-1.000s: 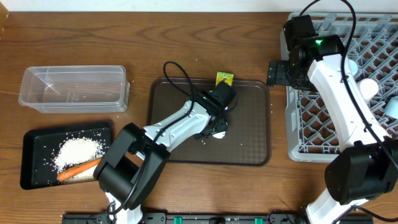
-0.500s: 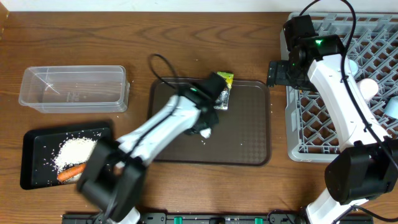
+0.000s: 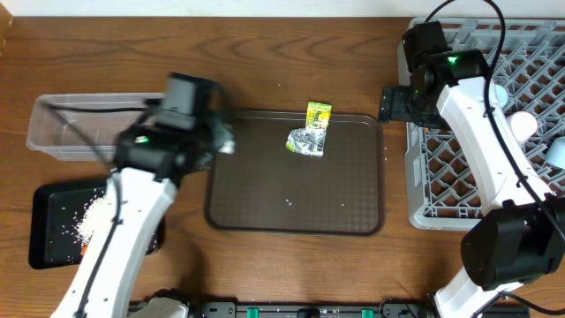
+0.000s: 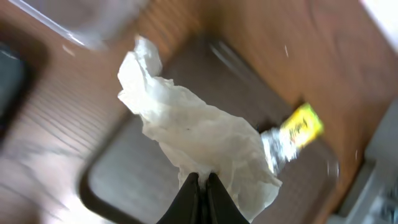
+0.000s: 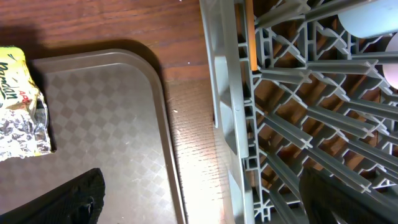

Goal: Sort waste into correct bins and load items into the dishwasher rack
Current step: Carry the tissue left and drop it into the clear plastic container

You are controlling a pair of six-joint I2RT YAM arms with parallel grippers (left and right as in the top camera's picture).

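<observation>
The tissue [image 4: 198, 134] still hangs above the serving tray, so my left gripper needs to take it left in the overhead view, over the clear tub [image 4: 99, 15], and release it.
My left gripper [image 3: 214, 134] is shut on the crumpled white tissue [image 4: 198, 134], which hangs above the left edge of the brown serving tray [image 3: 296, 199], close to the clear tub [image 3: 88, 124]. Its fingertips [image 4: 200, 182] pinch the tissue's lower end. Crumpled silver foil [image 3: 306, 141] and the yellow-green wrapper [image 3: 319, 112] lie at the tray's far edge. The black tray [image 3: 48, 225] holds white rice [image 3: 88, 219], partly hidden by my left arm. My right gripper [image 5: 205, 202] is open between the serving tray and the dishwasher rack [image 3: 494, 199], with nothing between its fingers.
A white cup [image 3: 524, 124] and a light-blue cup [image 3: 557, 152] sit in the rack on the right. The rack's grey wall [image 5: 227, 93] stands just right of the serving tray's rim [image 5: 163, 93]. A few rice grains lie scattered on the serving tray.
My left gripper shut on the tissue, lifted it off the serving tray and swung left toward the clear tub. The right arm has not moved.
</observation>
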